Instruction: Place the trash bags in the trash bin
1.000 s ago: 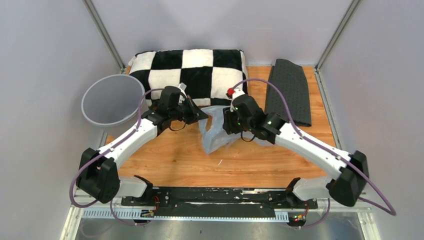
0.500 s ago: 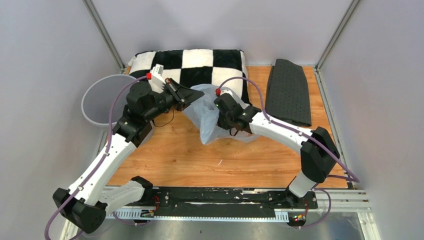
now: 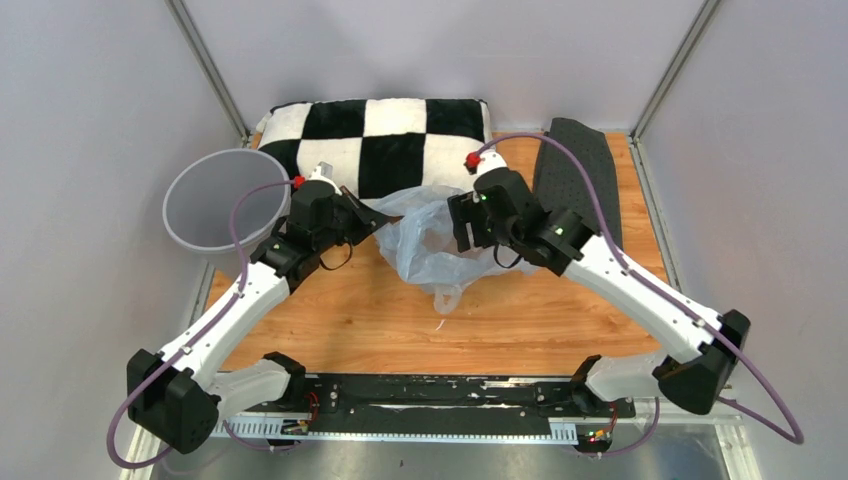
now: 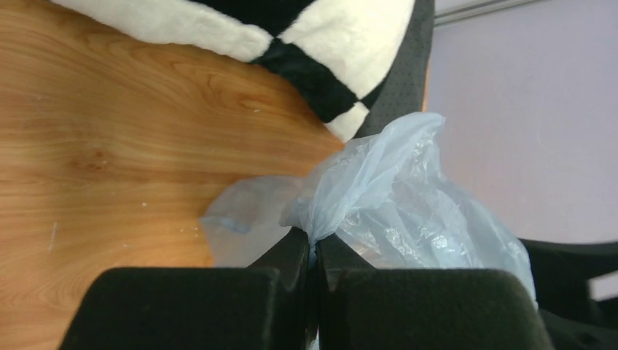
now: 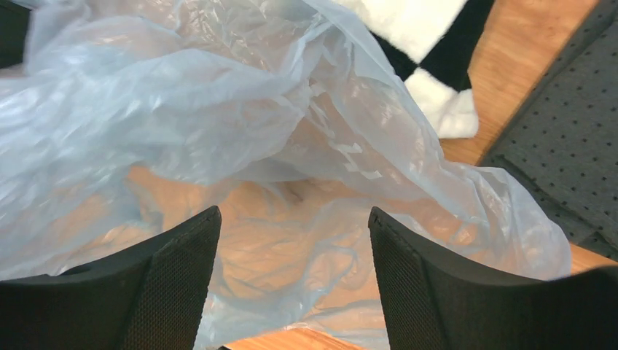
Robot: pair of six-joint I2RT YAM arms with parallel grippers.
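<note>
My right gripper will move away from my left gripper next and then lower onto the bag's loose edge (image 3: 521, 265) (image 5: 503, 213), because that edge reaches past my open fingers.
The trash bag (image 3: 428, 243), thin pale blue-grey plastic, hangs crumpled over the middle of the wooden table, its tail touching the boards. My left gripper (image 3: 376, 217) is shut on a bunched corner of it; in the left wrist view the jaws (image 4: 315, 244) pinch the gathered film of the bag (image 4: 397, 208). My right gripper (image 3: 461, 226) stands open at the bag's right side. In the right wrist view its fingers (image 5: 182, 281) are spread wide apart, with the bag (image 5: 218, 124) spread just beyond them and nothing pinched. The grey round trash bin (image 3: 212, 200) stands at the table's left edge, left of my left gripper.
A black-and-white checkered pillow (image 3: 385, 135) lies along the back edge behind the bag. A dark grey textured mat (image 3: 580, 180) lies at the back right, near my right arm. The enclosure walls stand close on both sides.
My right gripper, already open, has moved out of the bag, pulling back to the right. The left gripper, still holding the bag, has moved back a little; the bag sags lower.
</note>
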